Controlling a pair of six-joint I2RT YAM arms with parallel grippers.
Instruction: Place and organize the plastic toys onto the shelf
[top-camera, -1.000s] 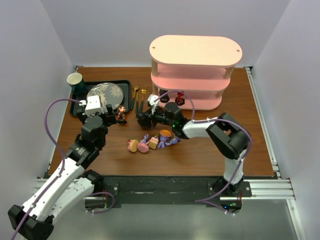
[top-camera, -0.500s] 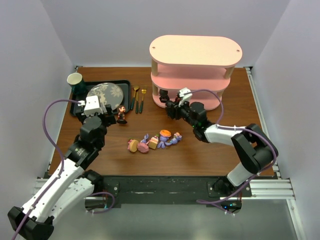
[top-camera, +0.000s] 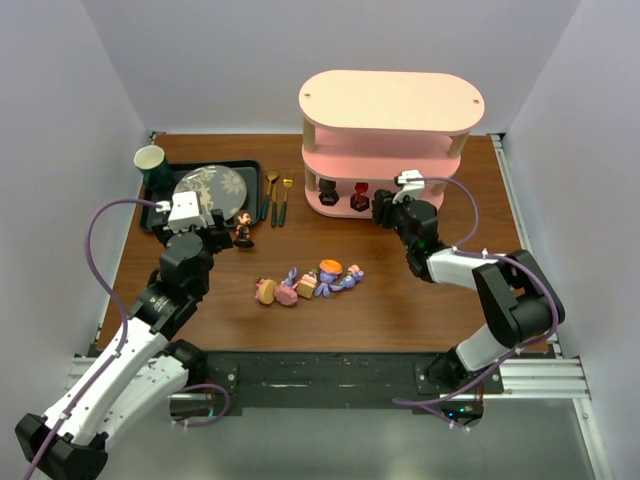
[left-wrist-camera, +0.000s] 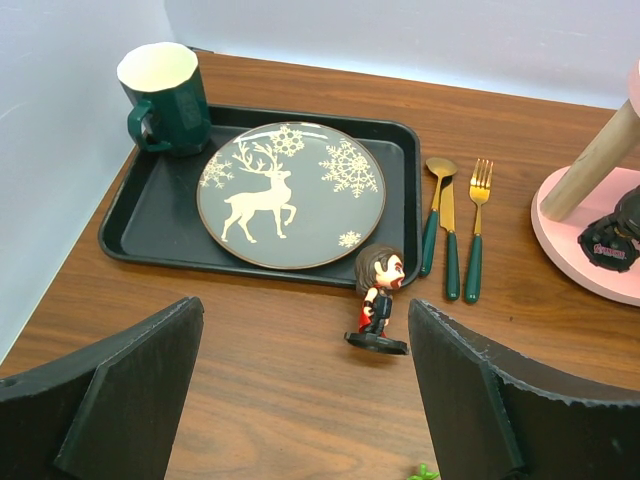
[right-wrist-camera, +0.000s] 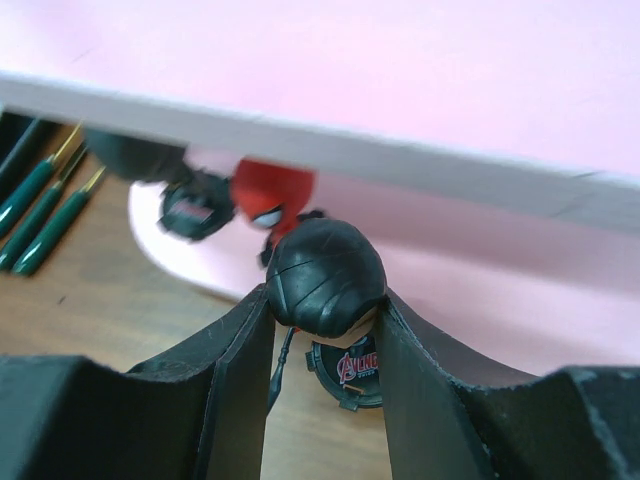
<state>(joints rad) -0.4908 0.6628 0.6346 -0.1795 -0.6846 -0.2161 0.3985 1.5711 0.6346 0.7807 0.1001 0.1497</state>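
The bare spot on the shelf's bottom level beside the red-headed toy (right-wrist-camera: 272, 198) lies outward and below, so my right gripper will push outward, lower the figurine's base onto it and release.
The pink shelf (top-camera: 390, 150) stands at the back right. My right gripper (right-wrist-camera: 322, 302) is shut on the round head of a black figurine (right-wrist-camera: 325, 272), held just off the bottom tier's front edge (right-wrist-camera: 500, 300); its round base hangs above the wood. A red-headed toy (right-wrist-camera: 272, 198) and a dark toy (right-wrist-camera: 190, 208) stand on that tier. My left gripper (left-wrist-camera: 310, 390) is open and holds nothing; a brown-haired figurine in black and red (left-wrist-camera: 380, 300) stands between and just beyond its fingers. Pink and purple toys (top-camera: 305, 283) lie in a cluster mid-table.
A black tray (left-wrist-camera: 120, 215) at the back left holds a deer-patterned plate (left-wrist-camera: 290, 192) and a green mug (left-wrist-camera: 165, 98). Gold and green cutlery (left-wrist-camera: 455, 235) lies between the tray and the shelf. The shelf's middle tier (right-wrist-camera: 330, 140) hangs just above my right fingers.
My right arm has swung right from beside the cutlery to the shelf's front, carrying the black figurine. The left arm has not moved.
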